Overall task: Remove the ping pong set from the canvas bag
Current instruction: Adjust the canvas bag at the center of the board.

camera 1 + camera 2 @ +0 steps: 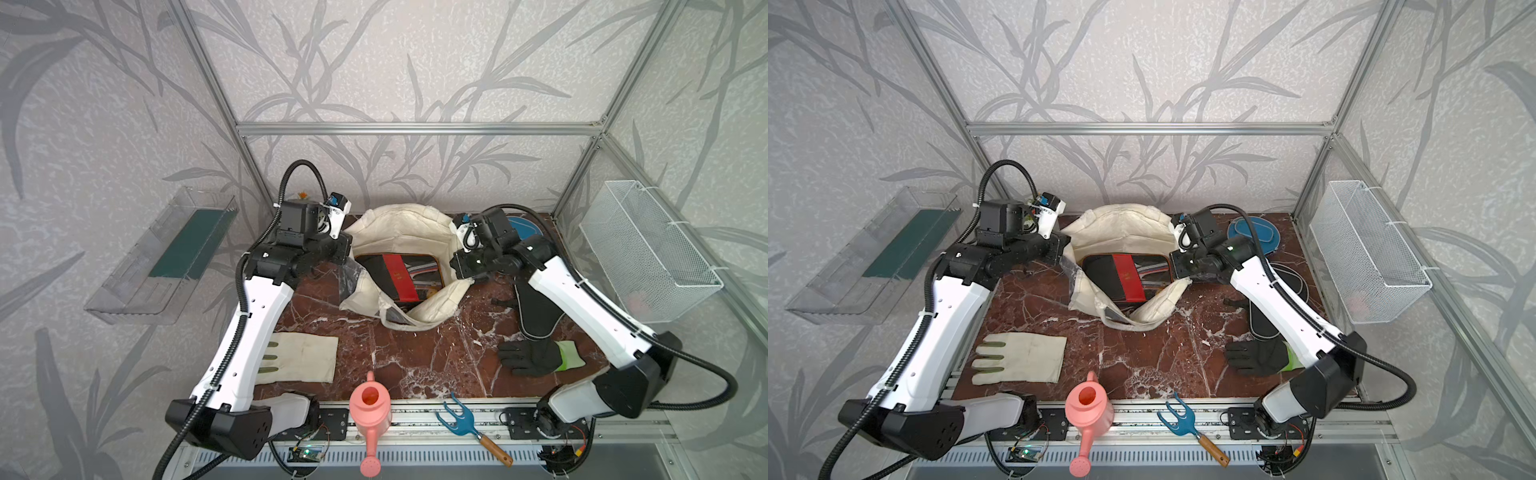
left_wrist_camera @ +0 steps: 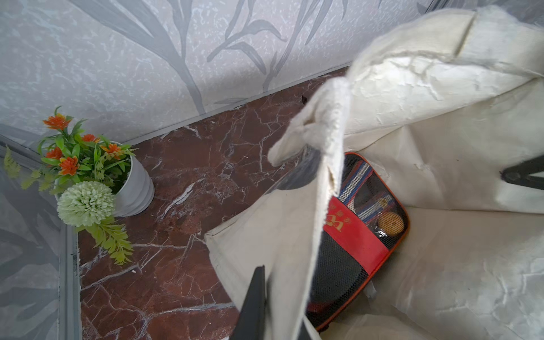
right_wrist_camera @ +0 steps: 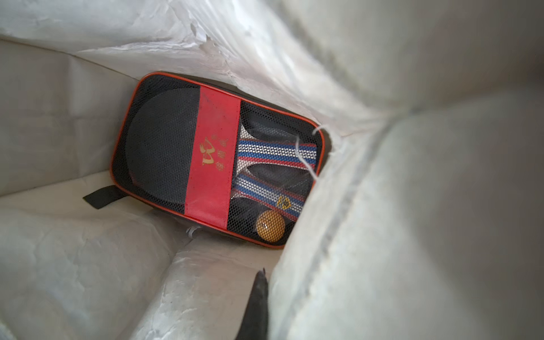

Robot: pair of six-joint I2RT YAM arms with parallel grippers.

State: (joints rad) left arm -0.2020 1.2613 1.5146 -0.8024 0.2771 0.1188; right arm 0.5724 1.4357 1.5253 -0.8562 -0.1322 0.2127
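I next pull the bag's rim back toward the bag's base with my left gripper and release it, as open tabletop lies behind the gripper, before the watering can.
The cream canvas bag point(image 1: 399, 232) point(image 1: 1121, 224) stands open at the back middle of the table. On its floor lies a flat black mesh case with a red stripe point(image 1: 392, 270) point(image 1: 1125, 276) point(image 2: 356, 235) point(image 3: 212, 164), part of the ping pong set, holding paddles and an orange ball. My left gripper point(image 1: 349, 264) point(image 1: 1068, 257) point(image 2: 282, 309) is shut on the bag's left rim. My right gripper point(image 1: 459, 270) point(image 1: 1177, 270) point(image 3: 279, 303) is shut on the right rim. A blue paddle case point(image 1: 525, 226) and a black one point(image 1: 536, 307) lie on the table outside the bag, to its right.
A cream glove point(image 1: 303, 357) lies front left and a black glove point(image 1: 528, 357) front right. A pink watering can point(image 1: 370, 411) and a blue hand rake point(image 1: 461, 415) sit at the front edge. A wire basket point(image 1: 648, 249) hangs right, a clear tray point(image 1: 166, 257) left. A flower pot point(image 2: 129, 182) stands back left.
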